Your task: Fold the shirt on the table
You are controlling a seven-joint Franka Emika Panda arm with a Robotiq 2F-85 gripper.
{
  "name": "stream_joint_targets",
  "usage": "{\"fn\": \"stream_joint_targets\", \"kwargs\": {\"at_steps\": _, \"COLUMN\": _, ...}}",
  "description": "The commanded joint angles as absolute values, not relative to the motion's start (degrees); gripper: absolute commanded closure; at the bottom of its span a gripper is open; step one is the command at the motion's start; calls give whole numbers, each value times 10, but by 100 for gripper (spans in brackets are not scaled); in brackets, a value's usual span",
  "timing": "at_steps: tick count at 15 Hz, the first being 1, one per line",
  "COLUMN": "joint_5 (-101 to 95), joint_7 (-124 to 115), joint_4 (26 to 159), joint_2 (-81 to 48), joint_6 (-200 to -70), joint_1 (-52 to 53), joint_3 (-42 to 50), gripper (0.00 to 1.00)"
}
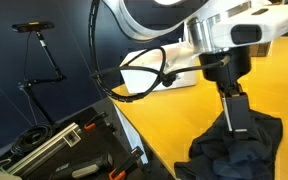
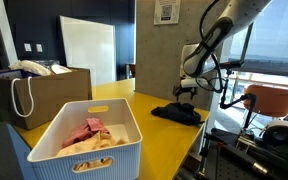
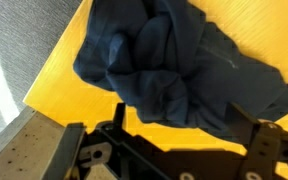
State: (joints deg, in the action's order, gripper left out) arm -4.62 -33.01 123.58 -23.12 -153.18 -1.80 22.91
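My gripper should move down with its fingers spread, onto the bunched fold of the navy shirt, and close there, because that raised cloth is below my gripper.
A dark navy shirt [image 3: 174, 60] lies crumpled in a heap on the yellow table [image 3: 59, 80], near the table's edge. It shows in both exterior views [image 1: 234, 150] [image 2: 177, 114]. My gripper [image 3: 184, 125] hangs just above the near side of the heap, and its two black fingers are spread wide apart. Bare yellow table shows between the fingertips, and nothing is held. In an exterior view the gripper [image 1: 234, 118] points straight down at the top of the shirt. It looks close to the cloth, and I cannot tell whether it touches it.
A white slatted basket [image 2: 44, 145] holding pink clothes stands on the table's near end, with a brown box [image 2: 44, 90] behind it. An orange chair [image 2: 269, 100] stands beyond the table. Tools and a tripod [image 1: 44, 60] sit beside the table edge [image 1: 144, 140].
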Motion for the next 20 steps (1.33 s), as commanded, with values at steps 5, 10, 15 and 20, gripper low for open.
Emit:
{"fn": "stream_joint_targets", "kwargs": {"at_steps": 5, "joint_5": -43, "joint_7": -327, "joint_4": 1246, "joint_2": -275, "joint_6": -1546, "joint_1": -23, "joint_3": 204, "gripper": 0}}
{"fn": "stream_joint_targets", "kwargs": {"at_steps": 10, "joint_5": -45, "joint_7": -348, "joint_4": 1221, "joint_2": -347, "joint_6": -1553, "joint_1": -6, "joint_3": 216, "gripper": 0}}
{"fn": "stream_joint_targets", "kwargs": {"at_steps": 15, "joint_5": -42, "joint_7": -368, "joint_4": 1191, "joint_2": -393, "joint_6": -1550, "joint_1": 18, "joint_3": 225, "gripper": 26}}
{"fn": "stream_joint_targets", "kwargs": {"at_steps": 20, "joint_5": -29, "joint_7": -362, "joint_4": 1185, "joint_2": -406, "joint_6": -1553, "joint_1": 12, "joint_3": 213, "gripper": 51}}
